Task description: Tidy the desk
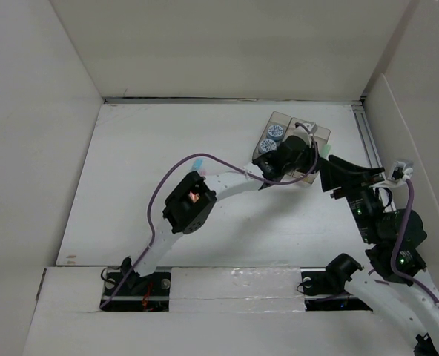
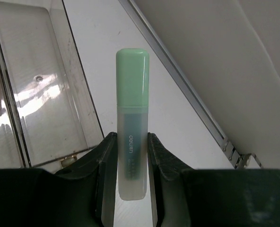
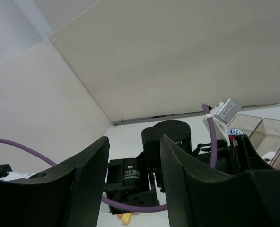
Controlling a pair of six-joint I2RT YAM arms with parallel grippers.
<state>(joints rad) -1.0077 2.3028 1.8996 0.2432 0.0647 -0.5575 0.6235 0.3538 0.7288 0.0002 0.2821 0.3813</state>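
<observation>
The highlighter (image 2: 132,94) hangs beside the bin's empty section (image 2: 45,90). So next, my left gripper moves toward the left in its wrist view, over that section, and releases the highlighter.
My left gripper (image 2: 130,142) is shut on a highlighter (image 2: 132,94) with a frosted body and a pale green cap that points away from the wrist. In the top view the left gripper (image 1: 292,154) hangs over the translucent three-compartment bin (image 1: 280,118) at the back right of the white desk (image 1: 167,170). In the left wrist view the highlighter shows against the bare desk (image 2: 100,28), just right of an empty bin compartment (image 2: 40,94). My right gripper (image 3: 134,142) is open and empty. In the top view it (image 1: 329,175) is just right of the bin.
Two round blue-and-white items (image 1: 271,138) sit in the bin's left compartment. A metal rail (image 1: 364,137) runs along the desk's right edge, also in the left wrist view (image 2: 178,71). White upright panels surround the desk. A yellow item (image 3: 126,218) lies under the left arm.
</observation>
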